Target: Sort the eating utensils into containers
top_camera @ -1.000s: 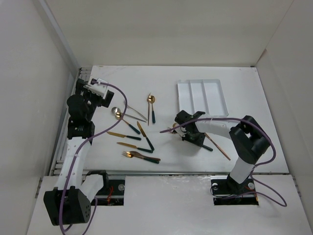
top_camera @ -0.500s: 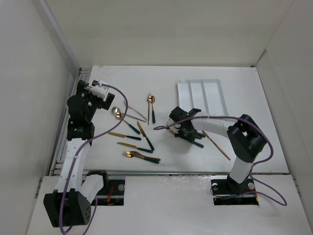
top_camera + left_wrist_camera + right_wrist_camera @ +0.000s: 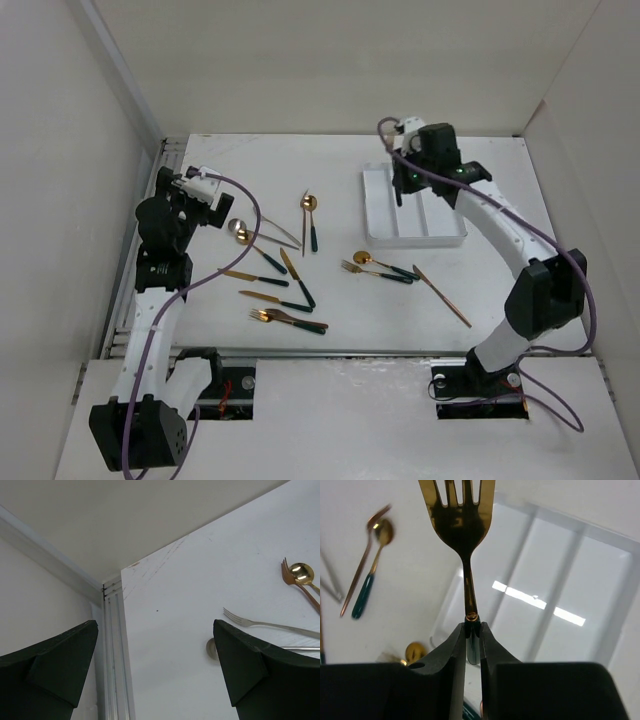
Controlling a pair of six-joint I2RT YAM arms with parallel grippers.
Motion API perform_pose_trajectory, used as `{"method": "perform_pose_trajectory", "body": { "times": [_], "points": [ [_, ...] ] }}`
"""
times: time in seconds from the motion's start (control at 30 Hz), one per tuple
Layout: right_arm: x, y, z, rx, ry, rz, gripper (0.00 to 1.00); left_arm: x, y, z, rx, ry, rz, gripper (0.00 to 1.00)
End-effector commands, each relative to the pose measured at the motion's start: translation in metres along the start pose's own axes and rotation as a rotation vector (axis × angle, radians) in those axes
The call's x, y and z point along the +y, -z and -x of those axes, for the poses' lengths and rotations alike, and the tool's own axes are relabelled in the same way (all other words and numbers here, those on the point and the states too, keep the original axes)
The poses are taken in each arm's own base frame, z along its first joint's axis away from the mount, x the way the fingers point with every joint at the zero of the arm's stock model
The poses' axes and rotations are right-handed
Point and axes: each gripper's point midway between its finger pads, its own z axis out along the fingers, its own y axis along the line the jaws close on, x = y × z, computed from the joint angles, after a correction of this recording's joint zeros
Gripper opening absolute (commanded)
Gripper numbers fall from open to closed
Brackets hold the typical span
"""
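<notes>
The tray's empty end section (image 3: 380,208) (image 3: 488,575) lies there below, so the robot's right gripper will next take the fork down and across to its left in the top view to let go of it.
My right gripper (image 3: 408,178) (image 3: 472,626) hangs over the left compartment of the white tray (image 3: 442,226) (image 3: 555,630), shut on the dark green handle of a gold fork (image 3: 458,515), tines pointing away from the wrist. The tray's three containers look empty. Other eating utensils lie loose on the table: a gold spoon (image 3: 309,204), a silver spoon (image 3: 237,228), a dark-handled knife (image 3: 298,279), forks (image 3: 288,320), a fork and spoon pair (image 3: 380,267) and a gold knife (image 3: 442,296). My left gripper (image 3: 196,186) (image 3: 157,670) stands open and empty at the table's far left.
White enclosure walls rise on the left, back and right. A metal rail (image 3: 114,655) runs along the table's left edge under the left gripper. The left wrist view shows a silver fork (image 3: 260,624) and a gold spoon (image 3: 303,573) to its right.
My right gripper has lifted the fork off the middle of the table and carried it back over the tray's left compartment. The left arm has not moved.
</notes>
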Motion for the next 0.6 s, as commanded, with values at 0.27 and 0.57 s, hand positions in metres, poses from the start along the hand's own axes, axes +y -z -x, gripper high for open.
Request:
{"method": "perform_pose_trajectory", "body": {
  "times": [0.27,0.57],
  "points": [
    [-0.084,-0.017,0.021,-0.043,-0.347,-0.185,0.0,0.003,-0.006,0.018,-0.03,0.178,0.016,1.0],
    [-0.042,-0.072,-0.011,0.094,-0.459,-0.087,0.0,-0.01,-0.018,0.004,-0.008,0.17,-0.046,1.0]
  ]
}}
